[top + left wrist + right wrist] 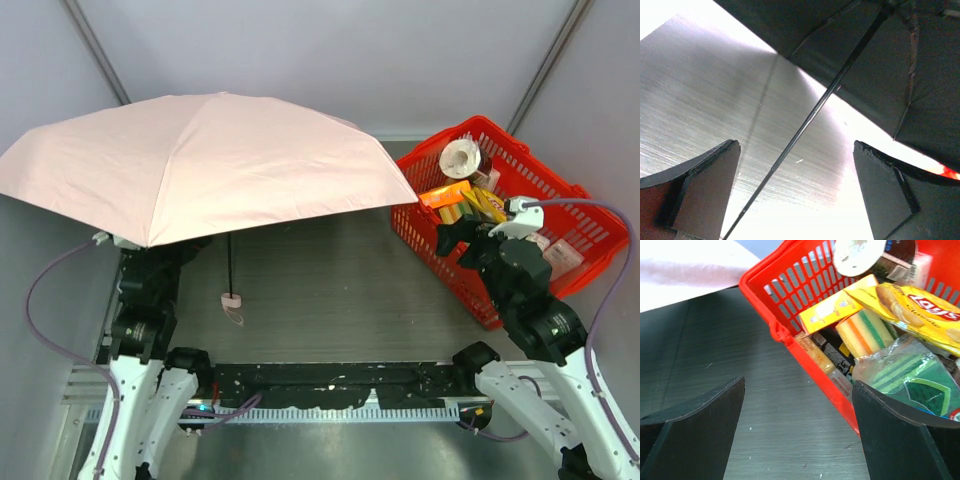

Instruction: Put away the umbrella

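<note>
My left gripper needs to reach outward under the umbrella's canopy onto the thin black shaft (230, 260), which crosses between its open fingers but is still beyond them.
The umbrella (200, 160) stands open over the left and middle of the table, its pale pink canopy spread wide. Its thin black shaft (230, 260) runs down to the small pink handle (231, 299), with the wrist loop below it. My left gripper (183, 250) sits under the canopy's left side, mostly hidden. In the left wrist view it (796, 144) is open; the shaft (840, 82) crosses between the fingers, nearer the left one, untouched, under the dark canopy underside (805, 25). My right gripper (458, 240) (799, 382) is open and empty beside the basket.
A red plastic basket (420, 225) at the right back holds a tape roll, a chip bag, sponges and boxes; its corner (790, 285) lies just ahead of the right gripper. The canopy edge (685, 270) reaches almost to the basket.
</note>
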{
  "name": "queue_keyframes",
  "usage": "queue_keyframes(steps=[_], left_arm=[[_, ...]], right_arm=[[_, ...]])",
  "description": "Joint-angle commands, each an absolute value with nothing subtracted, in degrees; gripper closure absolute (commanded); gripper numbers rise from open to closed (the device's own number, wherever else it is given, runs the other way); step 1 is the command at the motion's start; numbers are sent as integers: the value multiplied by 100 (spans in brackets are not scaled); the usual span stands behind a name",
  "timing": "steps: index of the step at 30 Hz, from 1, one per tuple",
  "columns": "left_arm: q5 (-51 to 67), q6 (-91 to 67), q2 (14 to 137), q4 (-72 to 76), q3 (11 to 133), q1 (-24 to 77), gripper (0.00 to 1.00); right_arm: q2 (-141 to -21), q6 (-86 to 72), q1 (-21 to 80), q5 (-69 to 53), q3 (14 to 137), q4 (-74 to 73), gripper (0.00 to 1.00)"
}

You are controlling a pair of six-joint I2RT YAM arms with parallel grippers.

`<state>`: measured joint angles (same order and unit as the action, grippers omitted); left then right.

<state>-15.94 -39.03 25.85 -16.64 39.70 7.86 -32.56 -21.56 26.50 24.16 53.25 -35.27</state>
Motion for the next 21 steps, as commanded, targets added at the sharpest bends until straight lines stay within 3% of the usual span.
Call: queue_keyframes(steps=[1, 4, 10, 15, 21], left_arm=[[-1117, -4017, 3399, -1626, 4262, 756, 0], [-1055, -3982, 4032, -1687, 4446, 747, 0], [-230, -3920, 5174, -1292, 4754, 440, 0], [-27, -3762, 5932, -1416, 5142, 299, 0], [1186, -3981, 6784, -563, 5141, 308, 3]], right_arm=[[-3015, -2128, 2646, 1411, 5529, -3446, 8], [-2796, -2039, 2646, 215, 5388, -3252, 8], [-2707, -2039, 2646, -904, 5124, -3234, 8], [-2514, -2083, 2646, -1063, 5028, -3322, 8], [-2548, -2092, 2645, -1160, 4852, -3287, 8]])
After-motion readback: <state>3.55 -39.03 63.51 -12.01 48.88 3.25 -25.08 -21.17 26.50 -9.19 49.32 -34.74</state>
